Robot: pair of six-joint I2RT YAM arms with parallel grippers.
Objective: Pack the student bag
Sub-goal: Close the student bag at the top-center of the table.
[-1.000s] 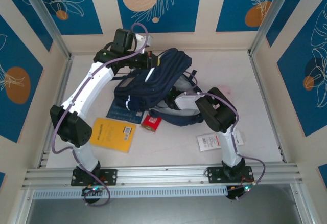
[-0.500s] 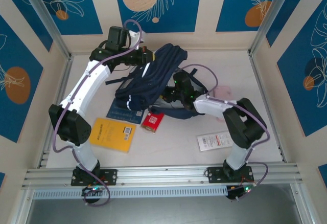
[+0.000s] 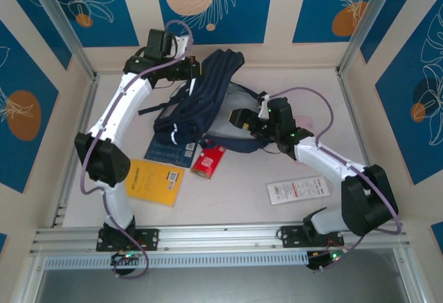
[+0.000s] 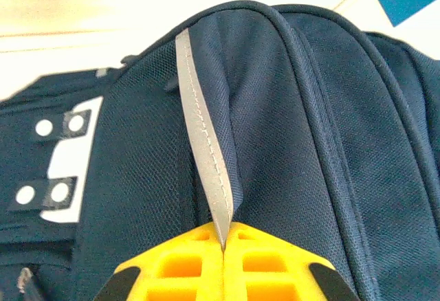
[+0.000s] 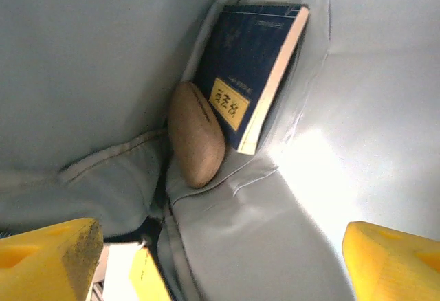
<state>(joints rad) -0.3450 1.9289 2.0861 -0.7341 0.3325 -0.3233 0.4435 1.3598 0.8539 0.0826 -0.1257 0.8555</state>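
Observation:
The navy book and brown oval object are inside. My left gripper will next bring the fold of the bag's top down toward the bag's opening (image 3: 237,106), then let go of the fold.
The student bag (image 3: 208,99), dark navy with silver stripes, lies at the back middle of the table with its top pulled up toward the rear wall. My left gripper (image 3: 196,74) is shut on a fold of the bag's top, the grey stripe (image 4: 203,143) pinched between its yellow fingers (image 4: 185,266). My right gripper (image 3: 237,117) stands open at the bag's mouth. Its view looks into the grey lining (image 5: 289,232), where a navy book (image 5: 251,67) and a brown oval object (image 5: 196,135) lie. Nothing sits between its fingers (image 5: 48,256).
A yellow book (image 3: 154,180), a red packet (image 3: 208,161) and a blue notebook (image 3: 168,152) lie in front of the bag. A white packet (image 3: 299,190) sits at front right, and a pink item (image 3: 303,122) beside the right arm. Walls enclose the table.
My left gripper has pulled the bag's top farther back and up. My right arm has swung out to the right, its gripper drawing back out of the bag.

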